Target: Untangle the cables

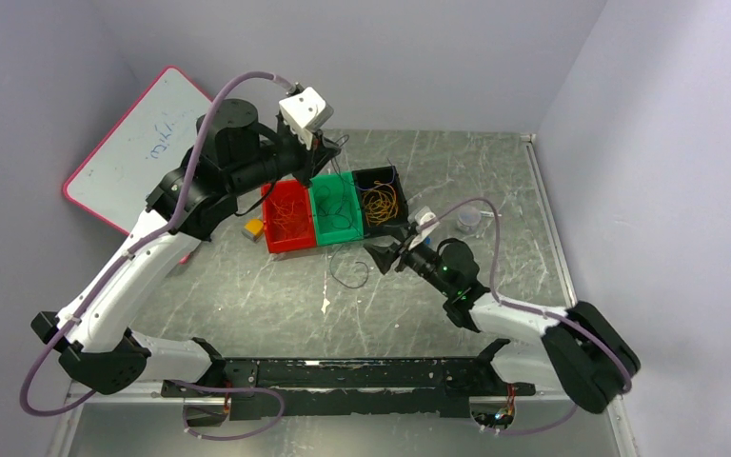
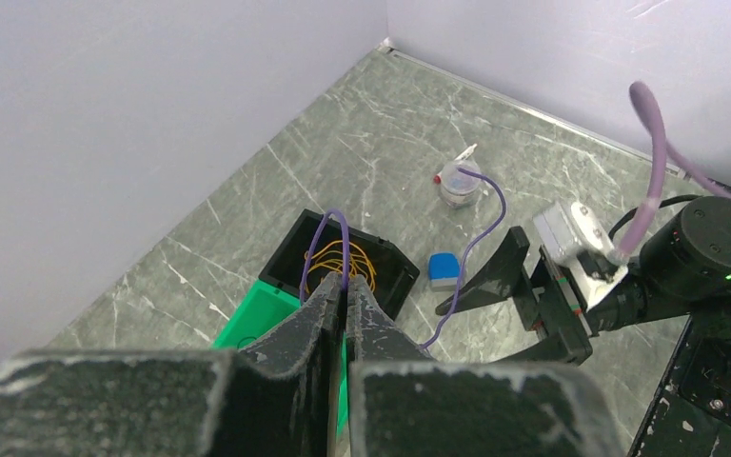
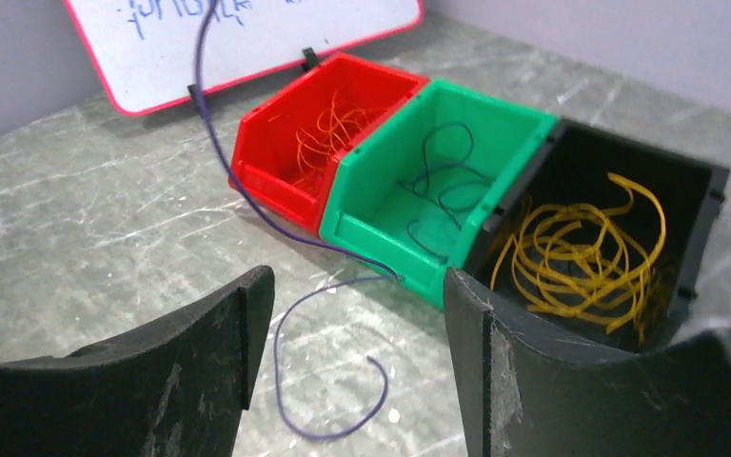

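Observation:
The hanging part of the dark purple cable (image 1: 354,227) is still beyond my open fingertips, so my right gripper needs to move outward next, toward the front of the green bin and onto the cable.
My left gripper (image 2: 346,284) is shut on a dark purple cable (image 2: 327,236) and holds it up above the bins; in the top view this gripper (image 1: 326,150) is over the green bin's far side. The cable hangs down past the green bin's front, and its free end curls just beyond the fingertips of my right gripper (image 3: 357,286), which is open and empty. In the top view my right gripper (image 1: 390,246) is low, just in front of the black bin. The cable's end (image 1: 350,271) lies left of it.
Three bins stand in a row: red (image 1: 288,217) with orange cables (image 3: 328,133), green (image 1: 335,211) with dark cables (image 3: 443,181), black (image 1: 381,195) with yellow cables (image 3: 581,252). A whiteboard (image 1: 138,148) leans at the left wall. A small cup (image 1: 469,219), a blue eraser (image 2: 445,269) and an orange block (image 1: 253,228) lie nearby.

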Available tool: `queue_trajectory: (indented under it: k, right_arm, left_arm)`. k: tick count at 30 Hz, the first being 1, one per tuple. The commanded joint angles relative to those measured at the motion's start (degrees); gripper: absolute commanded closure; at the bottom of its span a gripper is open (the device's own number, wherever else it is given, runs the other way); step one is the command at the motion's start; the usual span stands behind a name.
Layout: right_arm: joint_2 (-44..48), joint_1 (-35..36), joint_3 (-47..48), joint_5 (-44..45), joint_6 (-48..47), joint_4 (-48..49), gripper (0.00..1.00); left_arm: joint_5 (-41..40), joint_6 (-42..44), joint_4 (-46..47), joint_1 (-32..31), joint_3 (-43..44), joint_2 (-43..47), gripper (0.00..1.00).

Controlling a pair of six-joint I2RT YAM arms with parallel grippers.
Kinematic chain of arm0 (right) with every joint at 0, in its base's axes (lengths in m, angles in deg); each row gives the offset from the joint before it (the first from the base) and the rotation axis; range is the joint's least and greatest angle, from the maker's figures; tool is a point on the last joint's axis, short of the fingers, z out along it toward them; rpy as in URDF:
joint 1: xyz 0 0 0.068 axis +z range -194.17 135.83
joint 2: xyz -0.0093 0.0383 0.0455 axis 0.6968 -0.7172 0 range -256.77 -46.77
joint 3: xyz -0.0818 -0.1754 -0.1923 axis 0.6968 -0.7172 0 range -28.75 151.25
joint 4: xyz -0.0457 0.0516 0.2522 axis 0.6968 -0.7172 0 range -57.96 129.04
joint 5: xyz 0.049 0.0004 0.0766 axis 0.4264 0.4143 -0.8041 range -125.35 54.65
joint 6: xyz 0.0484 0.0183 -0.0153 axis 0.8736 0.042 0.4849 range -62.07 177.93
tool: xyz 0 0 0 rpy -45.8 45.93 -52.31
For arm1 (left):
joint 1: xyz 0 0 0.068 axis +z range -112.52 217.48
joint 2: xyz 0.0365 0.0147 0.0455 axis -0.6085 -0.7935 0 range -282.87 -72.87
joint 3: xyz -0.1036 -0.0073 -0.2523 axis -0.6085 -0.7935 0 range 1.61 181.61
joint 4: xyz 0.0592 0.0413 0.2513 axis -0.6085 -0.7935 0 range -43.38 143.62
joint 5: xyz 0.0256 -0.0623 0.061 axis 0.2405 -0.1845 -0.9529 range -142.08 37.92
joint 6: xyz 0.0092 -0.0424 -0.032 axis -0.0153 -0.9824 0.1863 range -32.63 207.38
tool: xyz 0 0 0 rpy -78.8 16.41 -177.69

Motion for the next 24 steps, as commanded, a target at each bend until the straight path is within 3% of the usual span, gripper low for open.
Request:
queue_trajectory:
  k: [1, 5, 11, 16, 17, 24]
  right_arm:
    - [-7.34, -0.12, -0.66, -7.51, -9.93, 23.82, 0.32]
    - [-12.83, 0.01, 4.27, -12.19, -13.96, 22.40, 0.36]
    - [-18.88, 0.14, 9.35, -10.33, -17.69, 20.96, 0.48]
    - [-20.94, 0.16, 12.64, -12.53, -18.07, 15.85, 0.95]
    - [-20.74, 0.10, 12.96, -12.29, -17.75, 14.19, 0.99]
    - [-13.54, 0.16, 13.97, -6.19, -12.86, 7.97, 1.00]
  left_arm:
    - [0.22, -0.76, -0.77, 0.26, 2.44, 0.17, 0.93]
    - [-0.16, -1.20, -0.36, 0.28, 2.14, 0.52, 0.93]
    - [-0.54, -1.67, -1.21, 0.34, 2.17, 0.34, 0.93]
    - [-1.54, -1.84, -1.36, 0.34, 2.13, 0.62, 0.93]
    - [-1.93, -1.86, -1.28, 0.39, 1.98, 0.76, 0.93]
    - [-11.04, -3.47, -1.49, 0.84, -0.99, 1.28, 0.93]
